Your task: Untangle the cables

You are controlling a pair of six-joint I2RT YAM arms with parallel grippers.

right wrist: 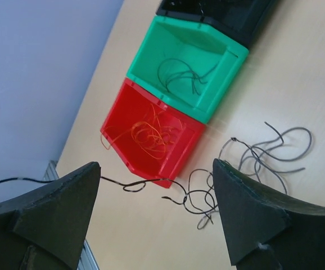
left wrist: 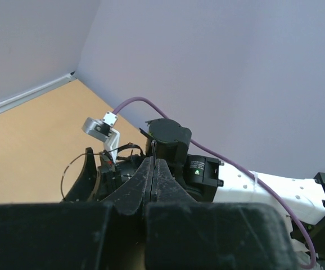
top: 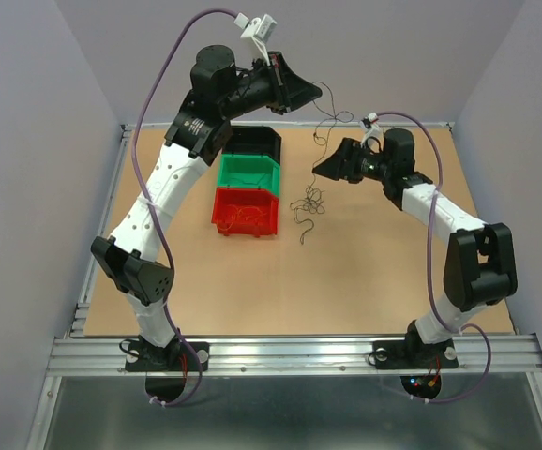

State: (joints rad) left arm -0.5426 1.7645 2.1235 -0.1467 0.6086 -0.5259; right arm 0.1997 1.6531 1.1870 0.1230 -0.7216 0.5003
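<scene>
The right gripper should next move back toward the clump and close on the black cable's lower part (right wrist: 174, 181), because the black cable (right wrist: 133, 185) runs across the gripper's open gap into the clump.
A wispy clump of thin dark cables (top: 308, 204) lies on the table right of the bins, and also shows in the right wrist view (right wrist: 263, 151). My left gripper (top: 316, 94) is raised high over the back of the table, shut on one thin black strand (top: 331, 118) that hangs curling down from it. A bend of the strand pokes out between the closed fingertips (left wrist: 153, 148). My right gripper (top: 318, 170) hovers open just below. A black strand (right wrist: 133, 185) runs across the gap of the right gripper (right wrist: 157, 164); neither finger pinches it.
Three bins stand in a row left of the clump. The black bin (top: 253, 141) is farthest back. The green bin (right wrist: 184, 67) holds dark green wires. The red bin (right wrist: 151, 134) holds orange wires. Grey walls enclose the table.
</scene>
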